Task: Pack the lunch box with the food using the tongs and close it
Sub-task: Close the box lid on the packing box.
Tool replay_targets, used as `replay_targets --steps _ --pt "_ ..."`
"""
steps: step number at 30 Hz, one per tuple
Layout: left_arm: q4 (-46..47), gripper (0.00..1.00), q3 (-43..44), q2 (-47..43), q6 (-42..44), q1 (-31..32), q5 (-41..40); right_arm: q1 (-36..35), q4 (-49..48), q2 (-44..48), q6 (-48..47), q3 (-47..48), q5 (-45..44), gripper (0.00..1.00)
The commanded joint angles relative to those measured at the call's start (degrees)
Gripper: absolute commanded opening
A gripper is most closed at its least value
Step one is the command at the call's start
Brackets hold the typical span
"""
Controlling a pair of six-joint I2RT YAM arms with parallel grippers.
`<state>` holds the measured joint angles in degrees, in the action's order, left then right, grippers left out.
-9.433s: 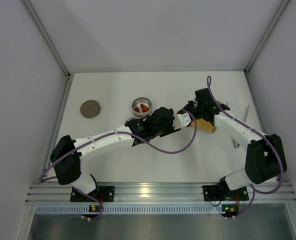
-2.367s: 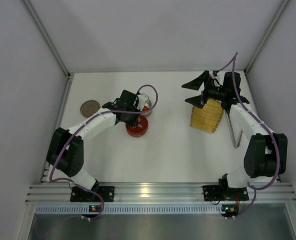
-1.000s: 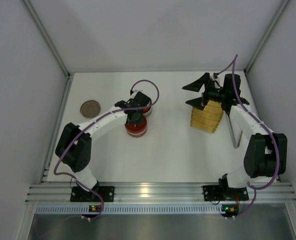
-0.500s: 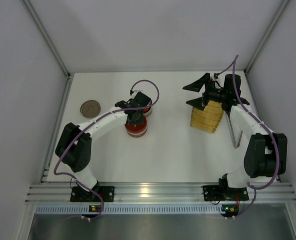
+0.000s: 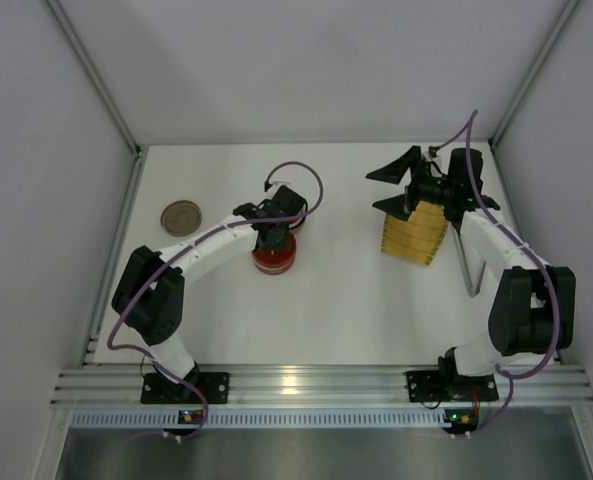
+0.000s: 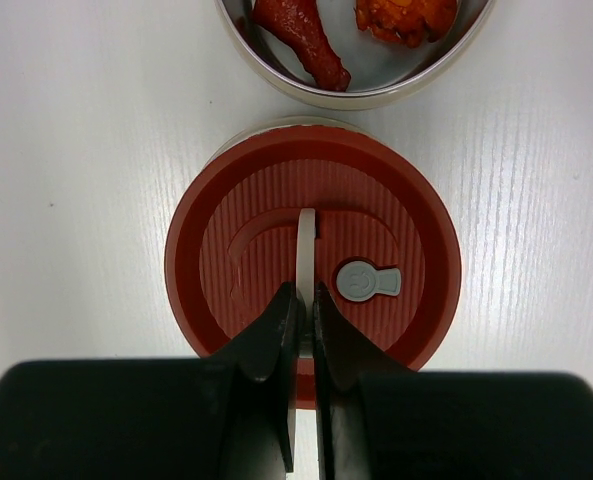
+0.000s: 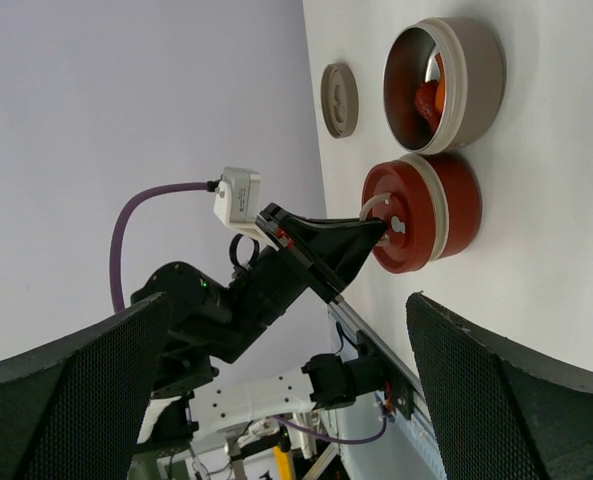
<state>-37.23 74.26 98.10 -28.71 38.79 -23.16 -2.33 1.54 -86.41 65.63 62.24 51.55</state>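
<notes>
My left gripper needs to turn next and bring the red-lidded part of the lunch box back onto the bare tabletop by the near bar [image 5: 254, 340], then release it, because that part crowds the open bowl.
The lunch box stands in two round parts. One part wears a red ribbed lid [image 6: 376, 215] [image 5: 274, 258] [image 7: 416, 215], and my left gripper [image 6: 304, 300] [image 5: 275, 232] is shut on that lid's thin white handle [image 6: 306, 235]. Just behind it an open steel bowl [image 6: 376, 95] [image 7: 476, 70] holds the food: a red piece [image 6: 301, 35] and an orange piece [image 6: 406, 15]. My right gripper [image 5: 404, 186] [image 7: 296, 390] hangs open and empty above the far end of the yellow woven tray [image 5: 414, 232]. The tongs [image 5: 466, 268] lie on the table right of that tray.
A flat round grey lid [image 5: 181, 217] [image 7: 339, 100] lies at the left of the table. White walls close in the table at the back and on both sides. The left arm's purple cable [image 5: 301, 175] loops above the bowl.
Since a couple of seconds ago my left gripper has swung right and come down onto the red lid's handle. In the last second it has barely shifted. The right arm has stayed still for the last second.
</notes>
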Motion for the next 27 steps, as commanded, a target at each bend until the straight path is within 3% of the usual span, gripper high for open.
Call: replay_targets --steps 1,27 --pt "1.11 0.0 -0.25 0.25 -0.12 0.15 -1.89 1.01 -3.21 0.89 -0.59 -0.19 0.13 0.99" --pt "2.16 0.0 -1.92 1.03 -0.56 0.24 -1.36 1.01 -3.39 0.54 -0.5 -0.36 0.04 0.99"
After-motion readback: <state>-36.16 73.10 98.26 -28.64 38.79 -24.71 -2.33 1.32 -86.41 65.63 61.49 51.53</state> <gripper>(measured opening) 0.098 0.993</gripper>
